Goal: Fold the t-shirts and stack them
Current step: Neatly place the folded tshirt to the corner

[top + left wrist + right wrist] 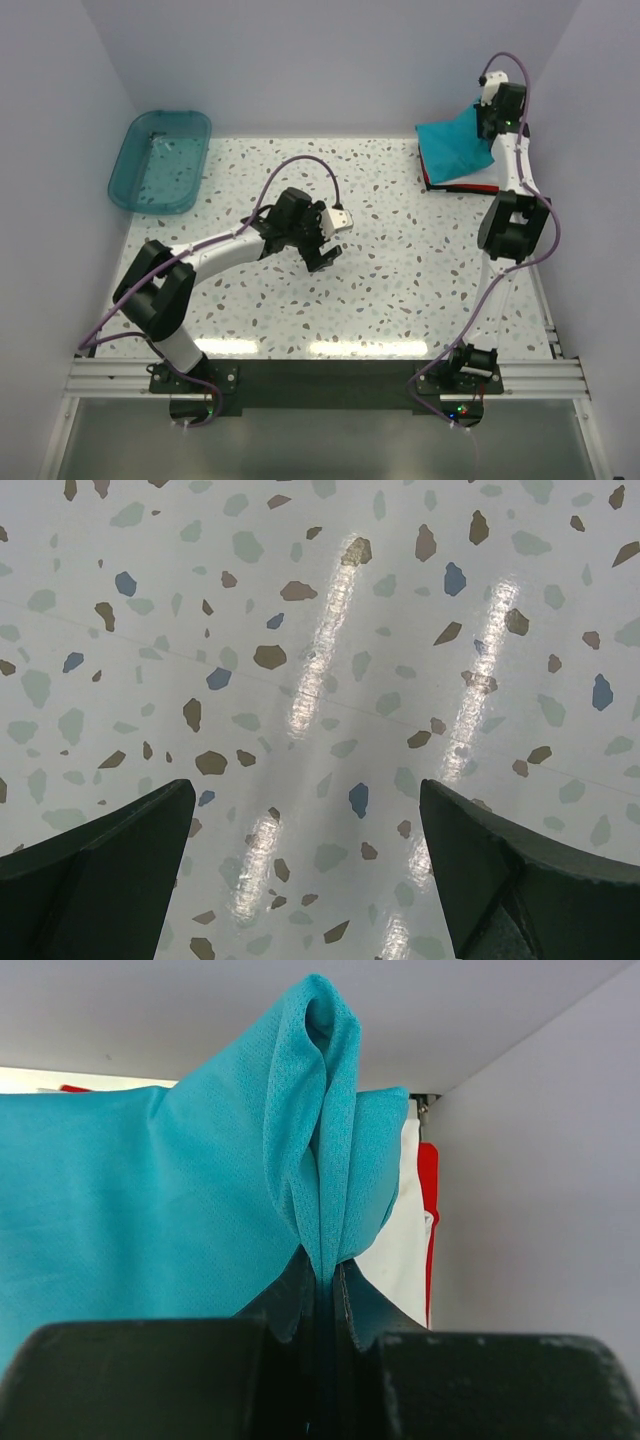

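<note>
My right gripper is pinching the fold and will next lower it onto the white t-shirt's strip [491,174] [404,1245] by the grey side. It will release the fold there, since that strip is uncovered.
The teal-blue t-shirt [452,147] lies on top of a stack at the table's far right corner, one corner lifted. My right gripper [491,122] is shut on a pinched fold of it [322,1160], holding that fold above the stack. The white t-shirt [400,1250] and the red t-shirt [429,1175] show beneath it; the red edge also shows in the top view [462,187]. My left gripper [326,248] hovers open and empty over the bare table middle, its fingertips [130,850] wide apart.
A translucent teal plastic bin [160,160] stands at the far left corner. The grey side wall [540,1210] stands close on the right of the stack. The back wall runs right behind it.
</note>
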